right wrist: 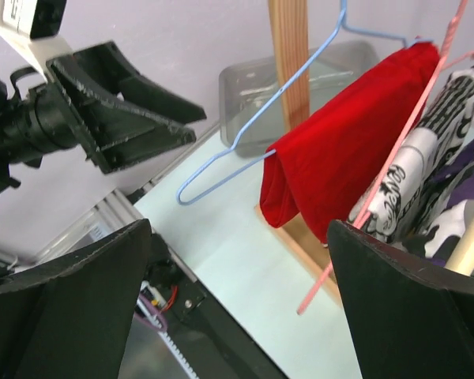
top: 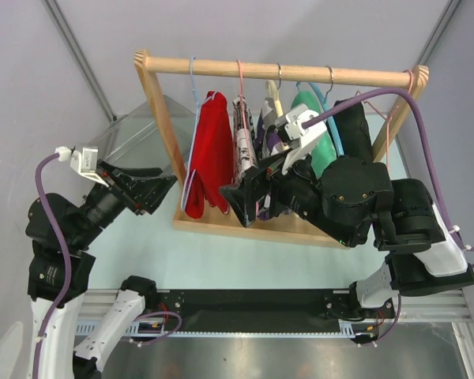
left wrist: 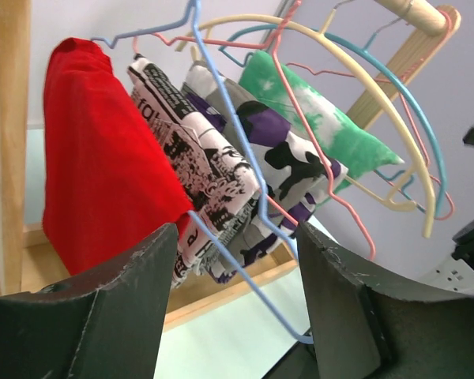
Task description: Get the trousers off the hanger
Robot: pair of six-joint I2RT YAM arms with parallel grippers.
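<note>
My right gripper reaches outward and across to the left in the top view next, to the blue hanger's bare upper wire [top: 196,109] [right wrist: 332,35].
Several folded trousers hang on wire hangers from a wooden rail [top: 284,73]. The red trousers [top: 207,154] are leftmost, on a blue hanger [top: 194,103]; its lower corner juts out past them. Beside them hang a black-and-white print pair [top: 245,142], a purple camouflage pair [left wrist: 288,154] and a green pair [top: 320,134]. My left gripper [top: 167,183] is open just left of the red trousers [left wrist: 103,174], with the blue hanger's wire [left wrist: 245,158] showing between its fingers, ungripped. My right gripper [top: 249,189] is open and empty in front of the print pair, facing the red trousers [right wrist: 347,170].
The rack stands on a wooden base [top: 221,225] with slanted side posts [top: 162,118]. A clear plastic bin [top: 138,134] sits behind the left post. My left gripper also shows in the right wrist view [right wrist: 142,118]. A black rail [top: 245,304] runs along the table's near edge.
</note>
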